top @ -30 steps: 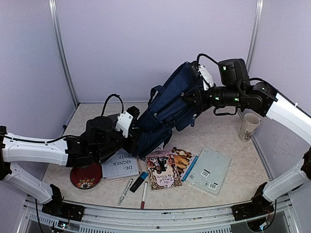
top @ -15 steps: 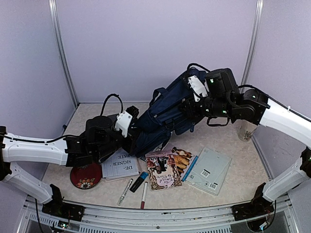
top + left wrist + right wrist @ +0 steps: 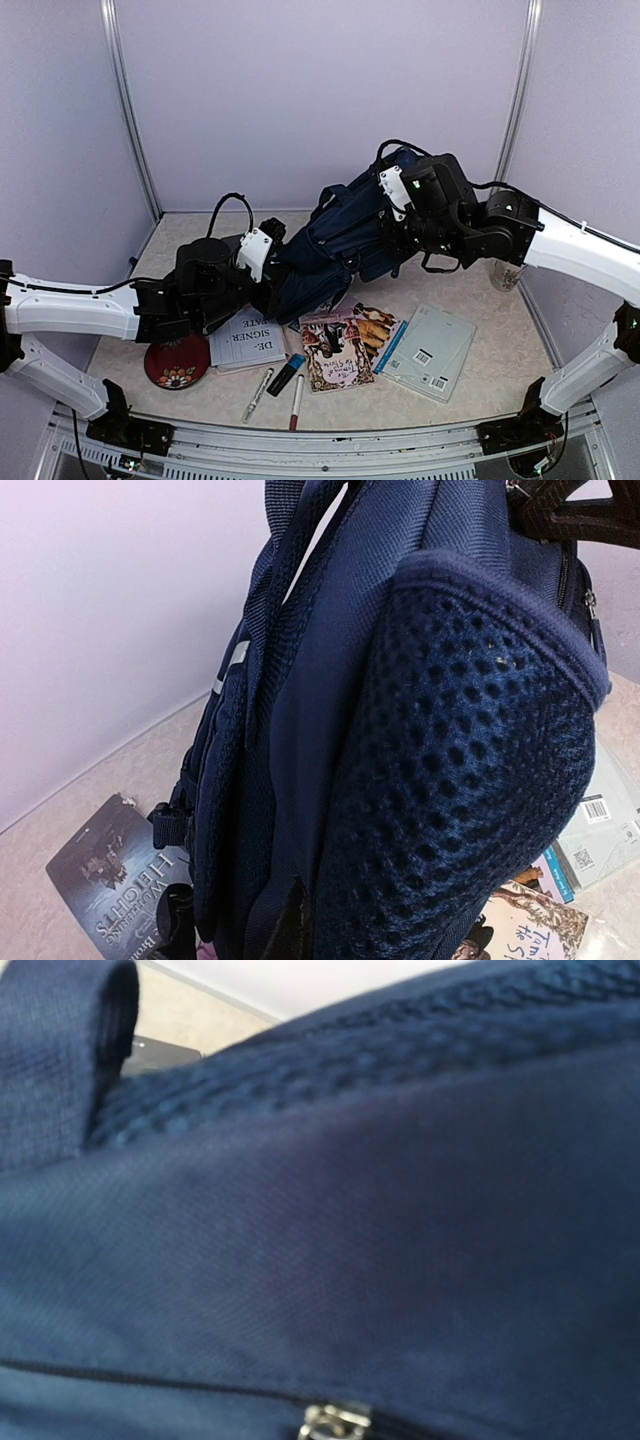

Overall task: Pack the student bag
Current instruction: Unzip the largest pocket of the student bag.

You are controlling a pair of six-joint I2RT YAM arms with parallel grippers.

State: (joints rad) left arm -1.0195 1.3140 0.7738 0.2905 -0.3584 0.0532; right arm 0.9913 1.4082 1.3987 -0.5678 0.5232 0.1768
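Note:
The red bowl (image 3: 177,361) lies to my left gripper's left in the top view. Next, I pull the bag (image 3: 340,238) toward it and let go, my right gripper holding on.
The student bag (image 3: 340,238), navy fabric with a mesh side pocket, hangs tilted between my two arms, its top end up at the right and its lower end down at the left. My right gripper (image 3: 396,222) is shut on the bag's upper end. My left gripper (image 3: 279,283) is pressed into the lower end and grips the fabric there. The bag fills the left wrist view (image 3: 400,730), mesh pocket foremost, and the right wrist view (image 3: 350,1260), where a zip pull (image 3: 335,1422) shows. In the right wrist view the fingers are hidden by fabric.
On the table lie a red bowl (image 3: 177,366), a white booklet (image 3: 247,344), three markers (image 3: 285,376), an illustrated book (image 3: 340,346) and a grey book (image 3: 430,350). A mug (image 3: 510,262) stands at the right. A dark book (image 3: 110,880) lies behind the bag.
My right arm has come down and to the left with the bag's top end, so the bag now leans lower. The left arm has not moved.

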